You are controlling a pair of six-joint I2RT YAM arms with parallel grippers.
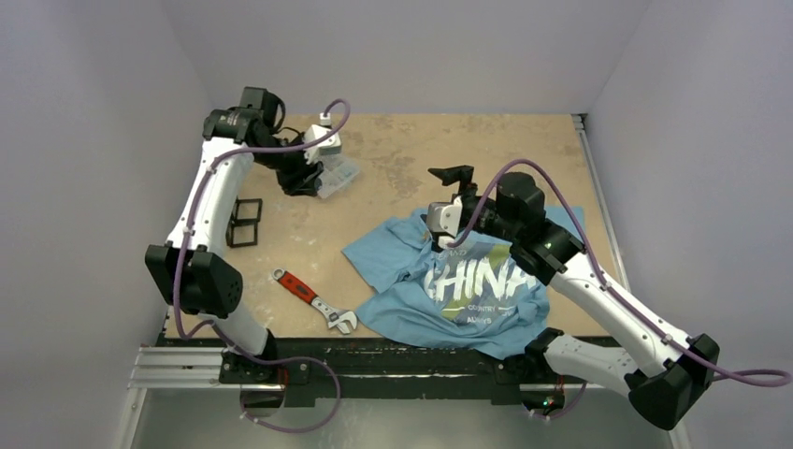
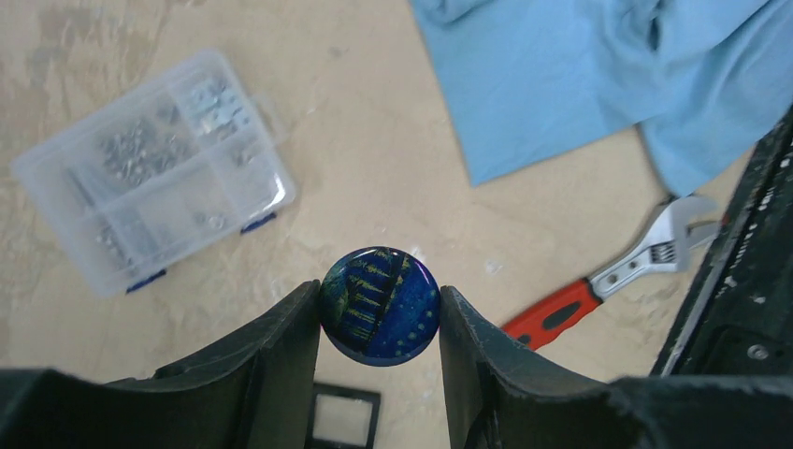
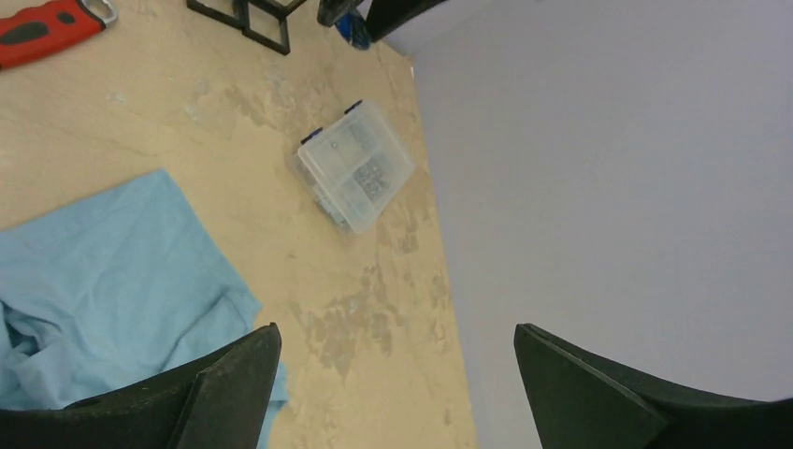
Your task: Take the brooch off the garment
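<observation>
The far black frame is empty, so my left gripper next shifts left in the top view and down onto that frame to release the brooch.
The brooch is a round glossy blue button with yellow-green markings. My left gripper is shut on it, one finger on each side, and holds it above the tabletop off the garment. In the top view the left gripper hangs at the back left by a plastic box; the brooch is too small to make out there. The garment, a crumpled light blue T-shirt with white "CHINA" lettering, lies front centre and shows in both wrist views. My right gripper is open and empty above the shirt's back edge.
A clear plastic organizer box sits at the back left. A red-handled adjustable wrench lies left of the shirt. Black open frames stand at the left. Walls close in on three sides.
</observation>
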